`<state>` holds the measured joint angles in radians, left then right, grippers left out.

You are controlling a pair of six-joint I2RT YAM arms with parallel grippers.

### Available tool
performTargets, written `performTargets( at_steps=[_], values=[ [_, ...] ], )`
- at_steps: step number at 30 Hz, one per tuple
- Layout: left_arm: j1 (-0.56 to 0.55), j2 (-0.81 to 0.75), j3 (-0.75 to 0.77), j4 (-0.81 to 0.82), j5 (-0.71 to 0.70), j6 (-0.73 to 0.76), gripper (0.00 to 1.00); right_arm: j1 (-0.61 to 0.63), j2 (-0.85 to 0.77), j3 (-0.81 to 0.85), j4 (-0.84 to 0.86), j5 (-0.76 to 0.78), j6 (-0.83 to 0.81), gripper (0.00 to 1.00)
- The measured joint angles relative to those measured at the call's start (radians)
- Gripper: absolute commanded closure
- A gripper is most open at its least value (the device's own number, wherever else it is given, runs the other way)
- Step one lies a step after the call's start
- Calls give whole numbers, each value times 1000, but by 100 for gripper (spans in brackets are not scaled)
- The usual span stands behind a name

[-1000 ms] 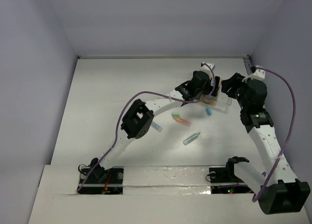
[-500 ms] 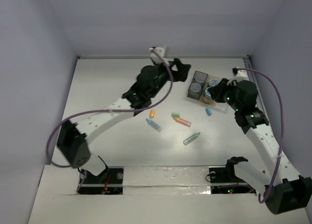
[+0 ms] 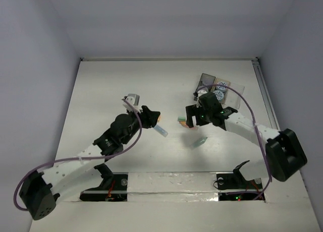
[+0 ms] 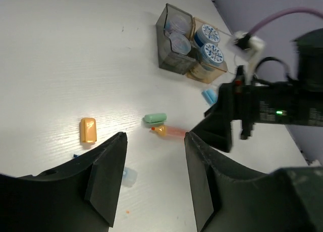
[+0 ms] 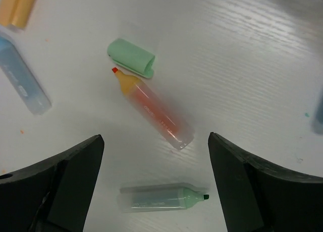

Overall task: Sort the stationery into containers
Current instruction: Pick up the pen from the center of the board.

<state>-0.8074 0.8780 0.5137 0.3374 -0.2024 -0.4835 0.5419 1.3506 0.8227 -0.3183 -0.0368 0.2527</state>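
Observation:
The salmon stick lies slanted to my right gripper, which lowers to its orange neck next; the closing fingers will then swing the stick straight.
Several pastel highlighter sticks lie on the white table. A salmon stick (image 5: 154,111), a mint green cap (image 5: 131,57) and a mint-tipped stick (image 5: 161,198) lie below my open right gripper (image 5: 155,138), which hovers over them empty. A light blue stick (image 5: 22,88) and an orange cap (image 4: 88,129) lie to the left. My left gripper (image 4: 155,141) is open and empty above the table beside the light blue stick (image 3: 161,130). The dark grey tray (image 4: 166,50) and tan tray (image 4: 194,73) hold round jars (image 4: 207,34). The clear tray (image 3: 236,88) barely shows.
A light blue cap (image 4: 209,96) lies on the table just in front of the trays. The two grippers (image 3: 153,117) (image 3: 191,117) face each other a short way apart over the sticks. Enclosure walls bound the table on three sides.
The left arm swung back from the trays to the near left, over the light blue stick. The right arm left the trays and now hovers low over the salmon stick.

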Motion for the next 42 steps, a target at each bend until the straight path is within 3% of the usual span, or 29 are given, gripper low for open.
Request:
performTargets(
  at_steps=[7,18,21,24,25,30,36,42],
  values=[
    [5,-224,-46,-77,17,-27,52,55,226,94,-45,70,-100,14],
    [5,-319,-115,-111,23,-52,49,72,351,188,-69,94,-172,17],
    [5,-312,-133,-118,26,-60,49,96,388,221,-76,105,-178,27],
    [5,-310,-146,-120,29,-67,49,114,408,245,-80,109,-178,55],
    [5,-311,-150,-121,30,-70,49,116,411,248,-81,109,-176,69],
    [5,-313,-177,-121,37,-91,48,120,412,254,-92,101,-150,93],
    [5,-274,-218,-93,80,-129,41,121,384,254,-112,78,-96,94],
    [5,-157,-228,2,174,-153,43,134,192,240,-62,44,19,95]
  ],
)
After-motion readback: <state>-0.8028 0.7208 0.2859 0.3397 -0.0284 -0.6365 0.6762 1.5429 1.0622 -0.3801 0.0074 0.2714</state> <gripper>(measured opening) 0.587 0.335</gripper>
